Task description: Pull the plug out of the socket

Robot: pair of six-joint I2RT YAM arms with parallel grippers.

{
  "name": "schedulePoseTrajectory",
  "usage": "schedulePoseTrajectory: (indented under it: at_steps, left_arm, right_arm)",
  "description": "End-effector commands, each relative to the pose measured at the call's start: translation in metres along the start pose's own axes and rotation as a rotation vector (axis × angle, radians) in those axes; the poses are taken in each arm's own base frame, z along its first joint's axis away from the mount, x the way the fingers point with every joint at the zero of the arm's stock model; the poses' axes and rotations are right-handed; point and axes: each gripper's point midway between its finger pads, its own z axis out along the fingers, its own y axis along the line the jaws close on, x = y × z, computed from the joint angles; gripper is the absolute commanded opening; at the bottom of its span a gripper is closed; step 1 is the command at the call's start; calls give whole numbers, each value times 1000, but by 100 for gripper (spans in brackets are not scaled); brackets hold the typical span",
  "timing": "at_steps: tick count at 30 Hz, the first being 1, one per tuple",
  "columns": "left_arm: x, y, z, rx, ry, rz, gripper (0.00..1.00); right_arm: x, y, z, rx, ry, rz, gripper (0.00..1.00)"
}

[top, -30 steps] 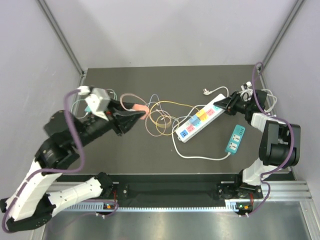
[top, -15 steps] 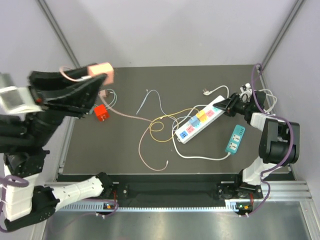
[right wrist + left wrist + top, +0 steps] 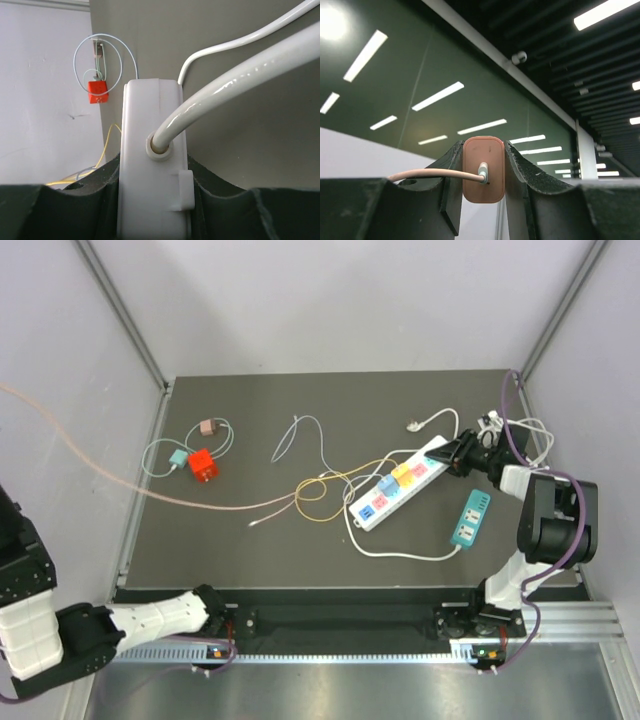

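The pink plug is already off the power strip, so next I will move my right gripper down, lay the power strip on the tabletop (image 3: pixel 406 506) beside the teal socket block and let go of it.
The white power strip (image 3: pixel 400 483), with coloured sockets, lies on the dark table right of centre. My right gripper (image 3: pixel 455 453) is shut on its far end, and in the right wrist view its white end cap (image 3: pixel 152 175) sits clamped between the fingers (image 3: pixel 100 185). My left gripper (image 3: pixel 483 150) is shut on the pink plug (image 3: pixel 483 170), lifted high and facing ceiling lights. In the top view this gripper and plug are out of frame. The plug's pink cable (image 3: pixel 100 475) stretches from the upper left edge down onto the table.
A teal socket block (image 3: pixel 470 517) lies beside the strip. A red block (image 3: pixel 202 465) with small adapters and thin cables sits at far left. Yellow cable loops (image 3: pixel 320 485) lie mid-table. The strip's white cord (image 3: pixel 225 90) and a white plug (image 3: pixel 412 423) are at the back right.
My left arm has swung up and to the left out of the top view, carrying the pink plug. Its pink cable has been dragged left across the table. The right gripper has stayed on the strip.
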Motion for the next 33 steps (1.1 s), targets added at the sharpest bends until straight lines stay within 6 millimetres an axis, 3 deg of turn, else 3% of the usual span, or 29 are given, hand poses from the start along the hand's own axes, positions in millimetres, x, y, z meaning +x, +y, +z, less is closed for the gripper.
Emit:
schedulePoseTrajectory:
  at_steps: [1,2,4,5,8,11,17,28,31,33]
  left_arm:
    - [-31,10,15,-59,-139,10,0]
    - [-44,10,16,-63,-166,12,0]
    - [-49,12,19,-74,-182,18,0]
    - [-68,13,19,-81,-218,12,0]
    - [-89,19,19,-111,-257,16,0]
    - [-108,26,10,-148,-281,16,0]
    - [-172,43,-22,-225,-363,69,0]
    - [-217,55,-50,-279,-373,155,0]
    - [-213,59,-56,-293,-330,152,0]
    - [-191,64,-54,-303,-261,140,0]
  right_arm:
    - [-15,8,-1,-21,-34,-93,0]
    - [-14,6,-1,-18,-30,-88,0]
    - [-14,5,0,-15,-29,-86,0]
    - [-14,6,0,-16,-28,-87,0]
    - [-15,4,0,-11,-29,-88,0]
    - [-15,4,1,-9,-27,-89,0]
    - [-14,2,0,0,-28,-94,0]
    - [-16,3,-1,10,-33,-114,0]
    - [-16,1,-1,12,-31,-113,0]
    - [-14,-1,0,18,-27,-109,0]
